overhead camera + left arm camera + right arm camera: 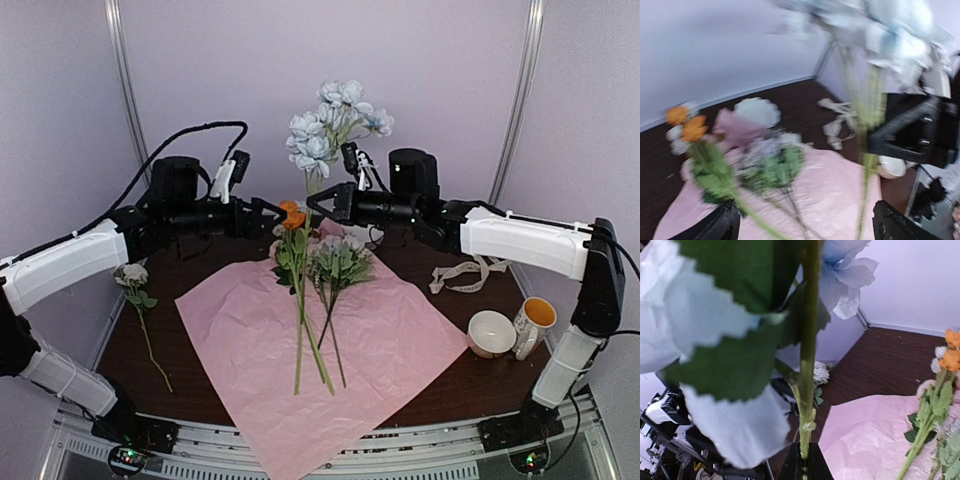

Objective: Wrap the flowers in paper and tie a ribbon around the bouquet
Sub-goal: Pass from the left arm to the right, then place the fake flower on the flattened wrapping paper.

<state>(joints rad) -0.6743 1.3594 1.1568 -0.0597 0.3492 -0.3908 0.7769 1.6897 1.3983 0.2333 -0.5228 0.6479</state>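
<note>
The white flower's upper stem (141, 311) is below my left gripper, still off the paper, so my gripper should go down onto it, toward the left in the top view.
The pale pink paper (390, 340) lies spread on the dark table. Across it lie flowers (300, 290) with orange, white and pink blooms, stems pointing toward me. My right gripper (315, 200) is shut on the green stem (807, 390) of a pale blue flower bunch (335, 125) and holds it upright above the paper's far edge. In the right wrist view the jaws (805, 452) pinch the stem below the blooms. My left gripper (275, 210) stands open just left of that stem, its fingers (715, 227) wide apart with nothing between them. The cream ribbon (465, 275) lies crumpled at the right.
A single white flower (132, 275) on a long stem lies on the table left of the paper. A white bowl (490, 333) and a mug (535, 320) stand at the right front. Pale walls close in the back and sides.
</note>
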